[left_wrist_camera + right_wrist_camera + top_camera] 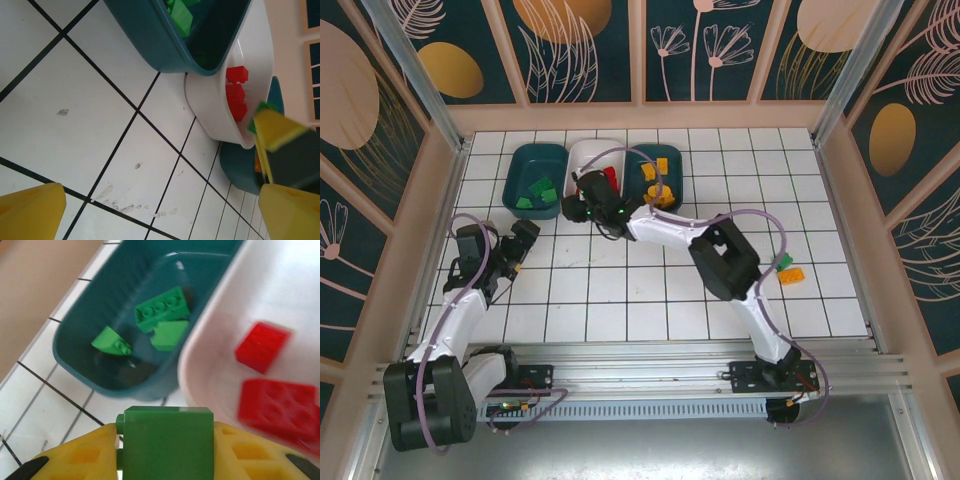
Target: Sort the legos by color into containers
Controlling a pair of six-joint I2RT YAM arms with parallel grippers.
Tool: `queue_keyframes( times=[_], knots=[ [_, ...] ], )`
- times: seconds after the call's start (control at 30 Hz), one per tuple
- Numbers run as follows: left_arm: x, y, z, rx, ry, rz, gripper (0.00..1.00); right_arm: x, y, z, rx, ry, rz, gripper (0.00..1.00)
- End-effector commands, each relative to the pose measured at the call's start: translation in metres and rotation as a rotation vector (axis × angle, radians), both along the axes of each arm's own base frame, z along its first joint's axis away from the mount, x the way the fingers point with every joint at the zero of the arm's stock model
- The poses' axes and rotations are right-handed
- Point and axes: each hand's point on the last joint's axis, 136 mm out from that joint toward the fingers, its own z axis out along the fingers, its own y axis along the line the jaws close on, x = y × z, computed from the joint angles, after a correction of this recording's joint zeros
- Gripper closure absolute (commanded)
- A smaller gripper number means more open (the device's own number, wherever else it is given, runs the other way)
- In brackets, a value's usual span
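The teal container with matching green legos lies outward, so next I will carry the green lego held in my right gripper outward over the container's near end and release it.
My right gripper [168, 452] is shut on a green lego [168, 437], held between its yellow fingers just in front of the near rims of two containers. In the top view the right gripper [588, 197] hangs at the gap between the left teal container [520, 160] and the white container [590, 152]. The left teal container [80, 335] holds green legos [161, 312]. Red legos [277, 400] lie in the white container [215, 365]. Yellow-orange legos [658, 180] lie in the right teal container [672, 158]. My left gripper [523, 238] is open over bare tiles, nothing between its fingers [31, 211].
A green lego [785, 263] and an orange lego [792, 277] lie loose on the tiles at the right, beside the right arm. Wooden walls close in the tiled floor. The left wrist view has the white container [210, 120] and the right gripper's yellow finger [277, 129] close ahead.
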Motion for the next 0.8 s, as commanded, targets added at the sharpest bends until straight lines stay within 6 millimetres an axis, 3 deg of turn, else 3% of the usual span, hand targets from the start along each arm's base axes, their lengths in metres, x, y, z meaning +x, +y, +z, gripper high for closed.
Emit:
queue_keyframes(
  times=[0.0, 0.2, 0.3, 0.53, 0.67, 0.77],
  knots=[
    [-0.005, -0.001, -0.005, -0.01, 0.003, -0.007, 0.01, 0.009, 0.03, 0.026, 0.066, -0.043, 0.088, 0.68],
    [-0.008, -0.004, -0.007, -0.012, -0.006, -0.029, 0.01, 0.023, 0.05, 0.001, 0.052, -0.011, 0.119, 0.68],
    [-0.009, -0.005, -0.004, -0.007, -0.017, -0.04, 0.01, 0.031, 0.055, -0.002, 0.055, -0.006, 0.126, 0.55],
    [-0.009, -0.01, 0.009, -0.002, -0.06, -0.075, 0.02, 0.054, 0.056, 0.045, 0.09, -0.118, 0.108, 0.35],
    [-0.01, -0.014, 0.014, -0.022, -0.082, -0.095, 0.02, 0.058, 0.039, 0.078, 0.06, -0.156, 0.072, 0.35],
    [-0.012, -0.02, 0.023, -0.034, -0.13, -0.129, 0.01, 0.047, 0.015, 0.101, 0.006, -0.192, 0.022, 0.37]
  ],
)
